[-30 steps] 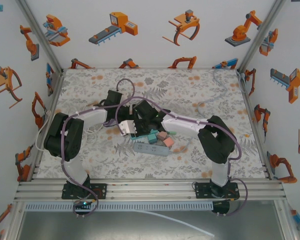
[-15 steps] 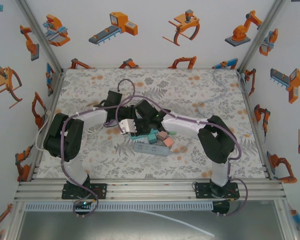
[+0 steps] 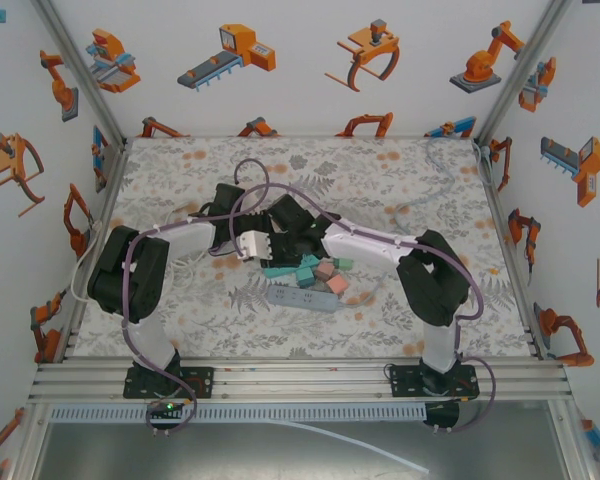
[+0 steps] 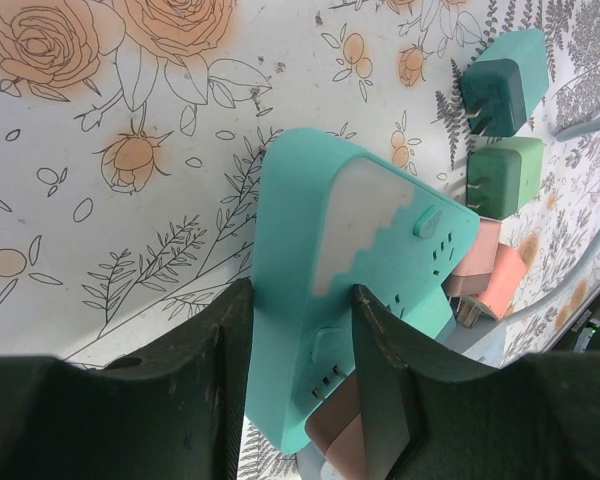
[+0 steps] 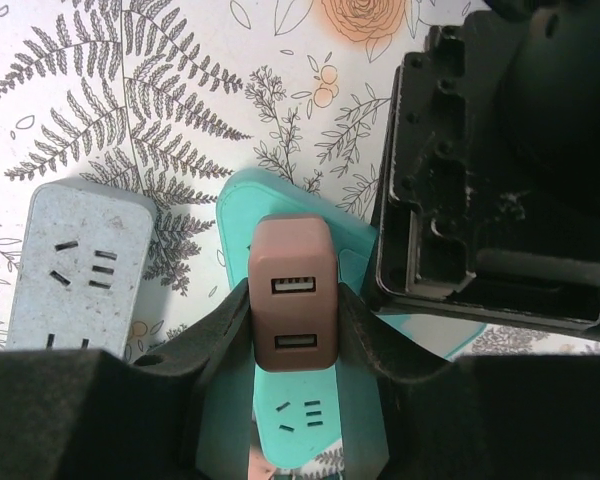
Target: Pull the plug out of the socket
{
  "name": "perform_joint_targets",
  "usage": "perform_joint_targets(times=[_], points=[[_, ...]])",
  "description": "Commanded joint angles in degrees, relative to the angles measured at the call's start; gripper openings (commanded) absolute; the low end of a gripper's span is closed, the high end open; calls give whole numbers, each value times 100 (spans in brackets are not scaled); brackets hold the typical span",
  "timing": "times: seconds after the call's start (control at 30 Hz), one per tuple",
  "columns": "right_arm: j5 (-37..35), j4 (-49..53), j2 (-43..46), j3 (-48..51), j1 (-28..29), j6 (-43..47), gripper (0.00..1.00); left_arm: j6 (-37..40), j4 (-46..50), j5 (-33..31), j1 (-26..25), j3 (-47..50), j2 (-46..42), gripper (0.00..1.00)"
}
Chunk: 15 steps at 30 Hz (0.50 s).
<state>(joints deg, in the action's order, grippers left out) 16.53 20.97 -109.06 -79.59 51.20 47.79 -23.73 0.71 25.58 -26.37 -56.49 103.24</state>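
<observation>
The plug will come up off the socket next in my right gripper, which will carry it across and bring it down to release it, since open tabletop lies past the green adapter from it.
In the left wrist view, my left gripper [image 4: 300, 305] is shut on the narrow end of a teal socket strip [image 4: 350, 240], one finger on each long side. A brown two-port USB plug [image 5: 292, 295] is held just above the same teal socket [image 5: 315, 425], out of its holes. My right gripper [image 5: 292, 325] is shut on that plug, its pads pressing both sides. The plug's lower edge also shows between the left fingers, brown plug [image 4: 342, 432]. From the top, both wrists meet over the teal socket [image 3: 283, 271] at mid-table.
A grey power strip [image 5: 75, 260] lies just in front of the teal one, nearer the arms' bases [image 3: 302, 298]. Loose adapters lie beside it: dark teal [image 4: 505, 90], green [image 4: 505, 175] and pink [image 4: 485, 275]. A white cable [image 3: 435, 185] trails at the back right.
The left gripper has closed onto the teal socket and shifted slightly toward the right arm. The right gripper has stayed shut on the plug.
</observation>
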Motion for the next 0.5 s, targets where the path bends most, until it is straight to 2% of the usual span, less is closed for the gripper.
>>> perform_joint_targets(times=[0.0,0.23,0.47], points=[[-145,-444,329,-139,83,330,2,388,1386,-1356,-72,600,793,29],[-173,-652,626,234,162,464,2,377,1381,-1381,-52,595,746,29],[-71,-884,1452,796,118,-149,2,398,1375,-1348,-52,450,539,32]])
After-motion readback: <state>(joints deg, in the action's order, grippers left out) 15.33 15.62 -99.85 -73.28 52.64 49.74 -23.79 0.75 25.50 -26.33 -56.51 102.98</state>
